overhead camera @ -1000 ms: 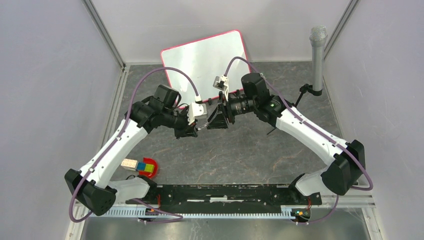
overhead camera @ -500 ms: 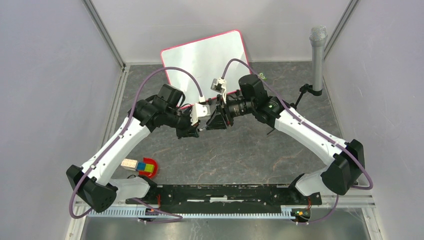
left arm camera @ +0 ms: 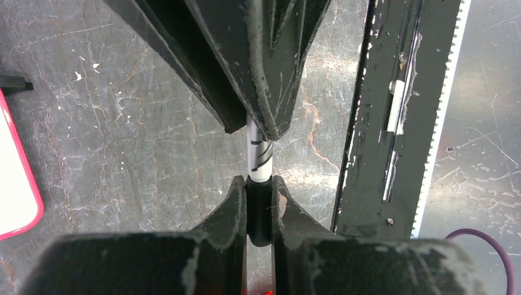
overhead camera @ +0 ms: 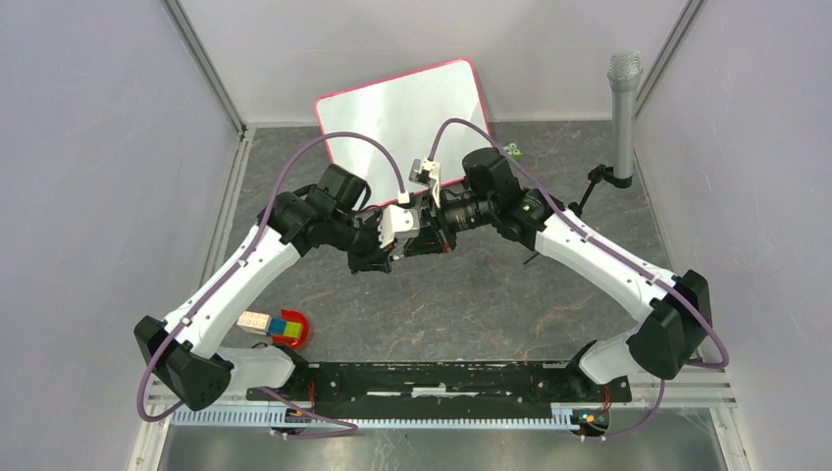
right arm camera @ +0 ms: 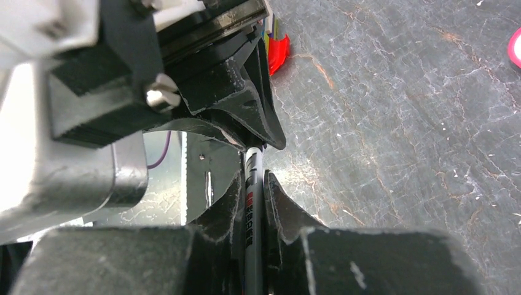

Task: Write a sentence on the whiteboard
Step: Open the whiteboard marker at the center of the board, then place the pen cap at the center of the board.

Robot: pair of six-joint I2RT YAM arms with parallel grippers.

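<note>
My left gripper draws the marker's cap away from my right gripper next. It then lowers the cap toward the side beyond the red dish, where the table is empty.
The whiteboard (overhead camera: 402, 110), white with a thin red frame, lies blank at the back of the table; no sentence shows on it. Its corner shows at the left in the left wrist view (left arm camera: 15, 178). Both grippers meet above the middle of the table. My left gripper (overhead camera: 390, 252) (left arm camera: 258, 184) is shut on the black cap end of a marker (left arm camera: 258, 157). My right gripper (overhead camera: 424, 238) (right arm camera: 252, 178) faces it, shut on the marker's printed barrel (right arm camera: 252, 212). The marker spans the short gap between the two grippers.
A grey microphone (overhead camera: 624, 108) stands on a stand at the back right. A red dish with coloured blocks (overhead camera: 286, 330) sits near the left arm's base. A black rail (overhead camera: 442, 381) runs along the near edge. Grey walls enclose the table.
My right gripper's jaws have closed onto the marker's barrel. Both wrists have drawn slightly closer together. The left gripper has stayed shut on the cap end.
</note>
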